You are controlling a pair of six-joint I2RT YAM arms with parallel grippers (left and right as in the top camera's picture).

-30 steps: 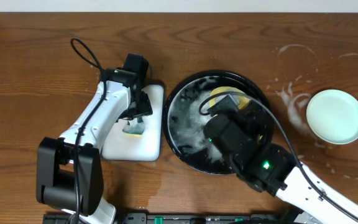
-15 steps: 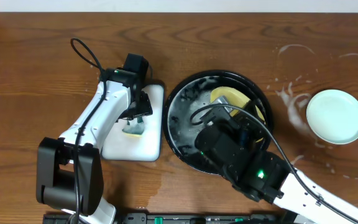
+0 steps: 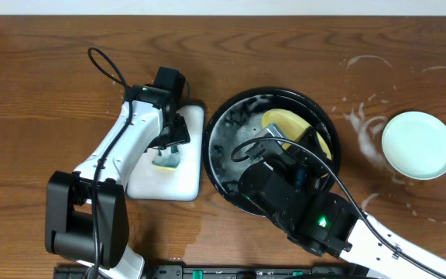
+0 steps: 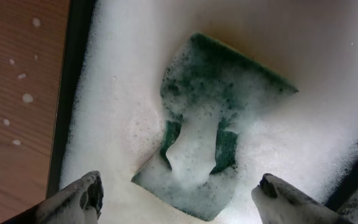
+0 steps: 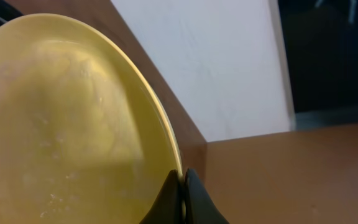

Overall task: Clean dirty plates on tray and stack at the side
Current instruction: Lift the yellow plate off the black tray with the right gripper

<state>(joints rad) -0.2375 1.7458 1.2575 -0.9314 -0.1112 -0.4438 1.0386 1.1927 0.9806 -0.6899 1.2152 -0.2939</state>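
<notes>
My right gripper will next rise, carry the yellow plate [image 3: 285, 122] over the mint-green plate [image 3: 418, 145], which sits aside on the gripper's right in the overhead view, then lower to release.
The black round tray [image 3: 221, 132] sits mid-table, wet with foam. A pale yellow plate [image 3: 285, 122] is in it, partly hidden by my right arm. My right gripper [image 5: 182, 186] is shut on the yellow plate's [image 5: 61, 124] rim and holds it tilted. A pale mint-green plate [image 3: 418, 145] lies on the table at the right. My left gripper [image 4: 179, 196] is open above the foamy green sponge [image 4: 219, 118], with fingers either side of its near edge. The gripper's place in the overhead view [image 3: 170, 147] is over the foam-filled black dish.
The black rectangular dish [image 3: 149, 182] with the sponge [image 3: 167, 160] stands left of the tray. Foam smears [image 3: 362, 116] mark the table between the tray and the mint plate. A black cable [image 3: 107, 66] loops behind the left arm.
My right arm has shifted left and toward the front over the tray, with the yellow plate in its grip. The left arm has not moved.
</notes>
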